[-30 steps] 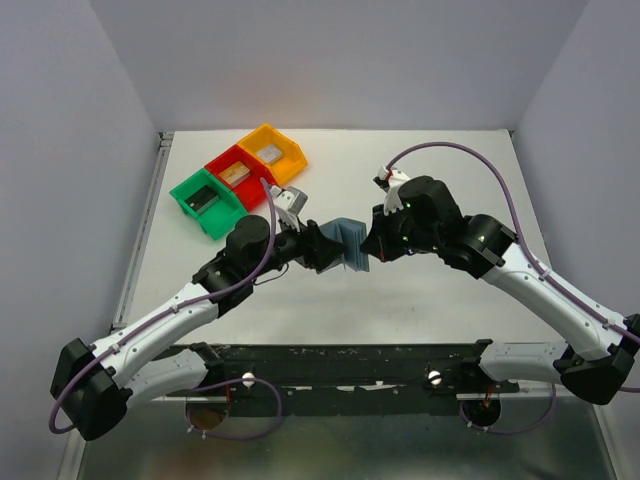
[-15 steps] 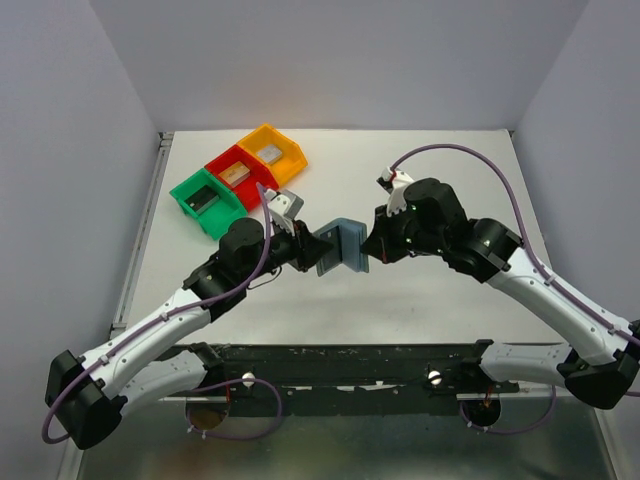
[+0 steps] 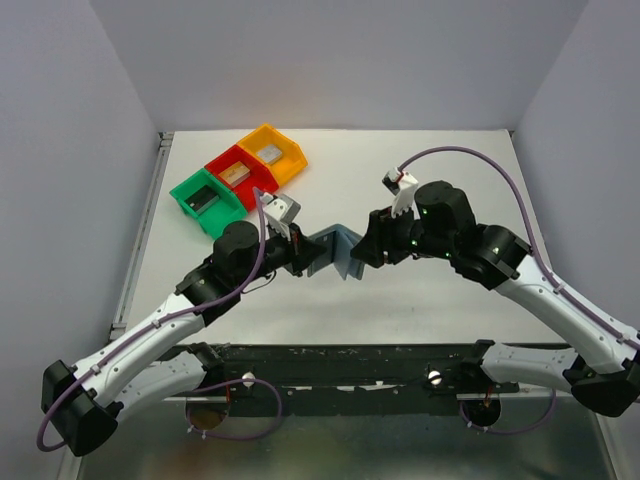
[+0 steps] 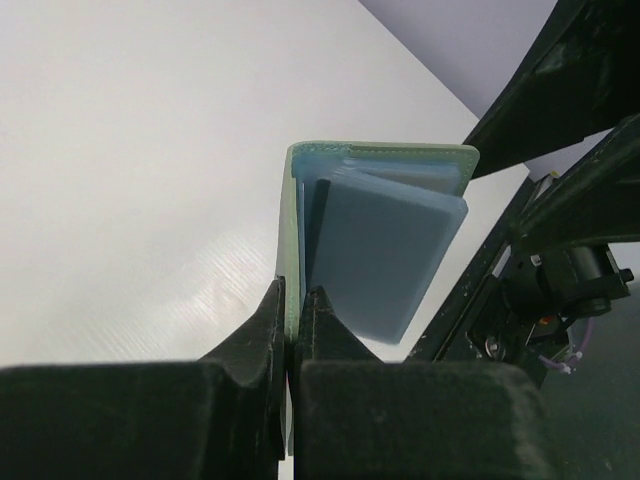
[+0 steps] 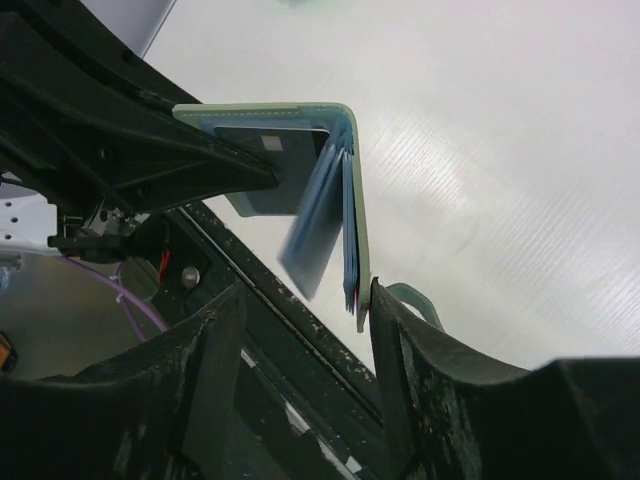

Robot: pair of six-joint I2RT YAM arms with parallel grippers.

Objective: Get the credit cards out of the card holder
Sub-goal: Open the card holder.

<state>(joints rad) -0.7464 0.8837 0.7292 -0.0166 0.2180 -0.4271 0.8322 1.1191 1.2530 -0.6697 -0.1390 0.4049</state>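
Next, the left gripper brings the card holder (image 3: 335,249) down to the bare tabletop and lets go of the panel there, since that clear spot lies below my gripper.
The card holder (image 3: 335,249) hangs above the table between both arms, opened into an L. My left gripper (image 3: 303,256) is shut on one grey-green panel (image 4: 292,230), pinching its edge between the jaws (image 4: 293,300). Pale blue plastic sleeves (image 4: 385,250) stand fanned out of the inside. My right gripper (image 5: 305,290) is open around the other panel (image 5: 357,210); only its right finger (image 5: 385,310) touches the panel's outer face. A blurred pale blue sleeve (image 5: 312,235) sticks out beside that panel. A dark card (image 5: 272,165) lies in the panel held by the left gripper.
Green (image 3: 205,200), red (image 3: 238,175) and yellow (image 3: 272,152) bins with grey blocks stand at the back left. A black rail (image 3: 340,362) runs along the table's near edge. White walls close in the table (image 3: 440,160) on three sides.
My left gripper has closed onto the holder's panel. My right gripper has opened and let go of its panel. The holder now stands spread wider and a little further left.
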